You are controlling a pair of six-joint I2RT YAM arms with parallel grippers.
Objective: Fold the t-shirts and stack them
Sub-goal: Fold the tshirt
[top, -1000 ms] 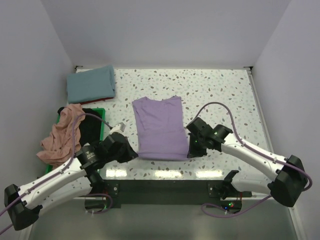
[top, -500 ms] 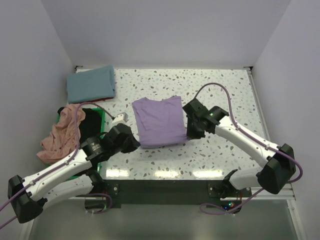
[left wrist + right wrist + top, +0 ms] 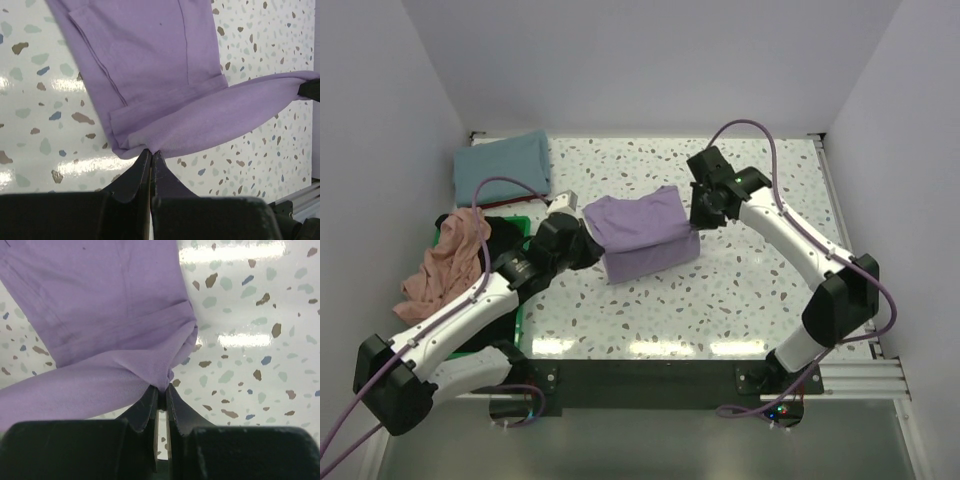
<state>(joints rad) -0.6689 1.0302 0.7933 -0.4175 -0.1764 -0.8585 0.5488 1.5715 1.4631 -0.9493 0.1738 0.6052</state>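
Observation:
The hem leaves the lavender t-shirt's far corner uncovered, so my right gripper will next carry its pinched end outward over it and release.
The lavender t-shirt lies mid-table, its near hem lifted and doubled back over the rest of the cloth. My left gripper is shut on the hem's left corner, and its tips pinch the cloth with no gap. My right gripper is shut on the right corner, with a wad of fabric between its fingertips. A folded teal t-shirt rests at the far left. A salmon pink t-shirt and a black t-shirt hang out of the bin.
A green plastic bin stands at the left edge, close beside my left arm. Grey walls close in the speckled table on the left, the far side and the right. The right arm's purple cable loops above it.
Both grippers have carried the lavender shirt's near hem up and away from the near edge towards the far side. The shirt now shows about half its former length.

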